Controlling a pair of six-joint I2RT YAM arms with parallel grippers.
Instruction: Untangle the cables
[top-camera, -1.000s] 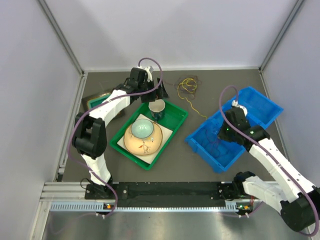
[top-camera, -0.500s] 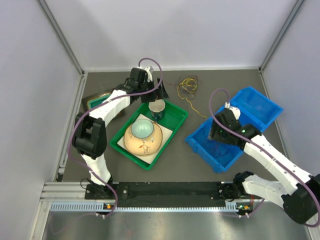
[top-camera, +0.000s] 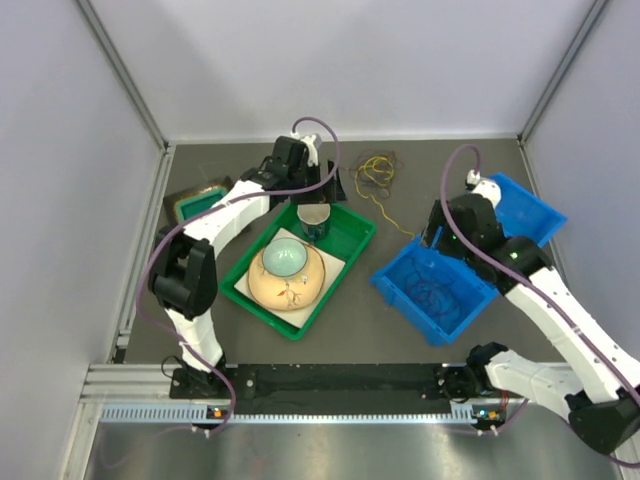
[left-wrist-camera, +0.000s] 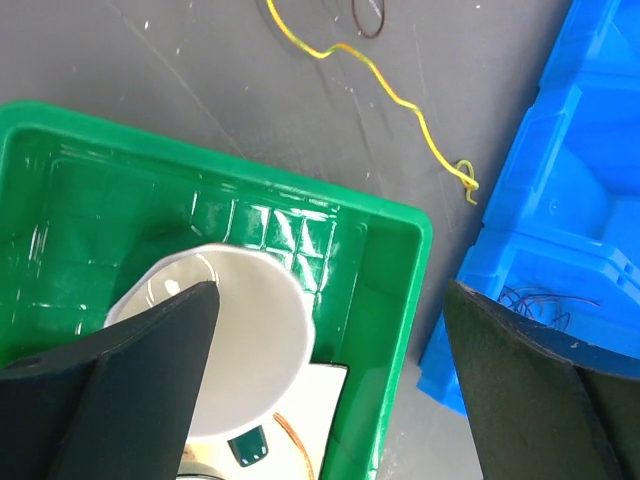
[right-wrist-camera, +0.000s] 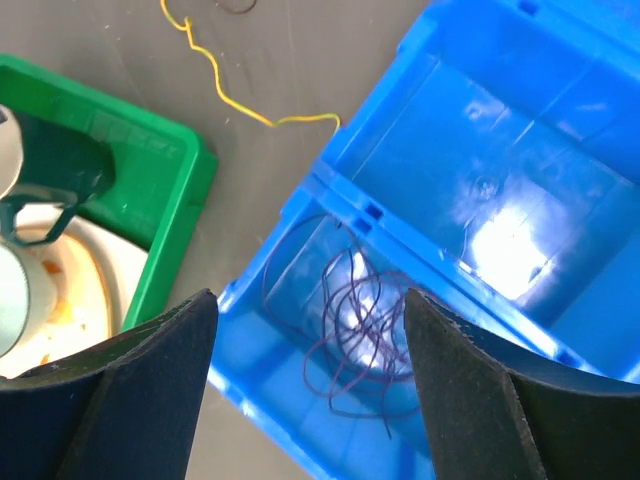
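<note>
The yellow cable's tail (right-wrist-camera: 239, 106) stretches free of the tangle, so my right gripper moves outward past the bin next, then down onto that tail (top-camera: 388, 215).
A loose tangle of yellow and dark cables (top-camera: 375, 172) lies on the table at the back, and its yellow tail (left-wrist-camera: 400, 100) runs toward the blue bin (top-camera: 520, 200). A thin purple cable (right-wrist-camera: 365, 330) lies coiled in the bin's near compartment (top-camera: 440, 295). My right gripper (right-wrist-camera: 308, 300) hangs open above that compartment, with nothing between its fingers. My left gripper (left-wrist-camera: 330, 300) stands wide open and empty over the dark green mug (left-wrist-camera: 250, 340), at the far end of the green tray (left-wrist-camera: 390, 300).
The green tray (top-camera: 345, 262) also holds a pale green bowl (top-camera: 285, 258) on an orange plate (top-camera: 290, 290). A dark green-rimmed object (top-camera: 195, 200) lies at the far left. The blue bin's far compartment (right-wrist-camera: 480, 120) holds nothing. Grey walls close in both sides and the back.
My right gripper has opened, let the purple cable drop into the bin's near compartment and drawn back upward. The left gripper has shifted slightly right.
</note>
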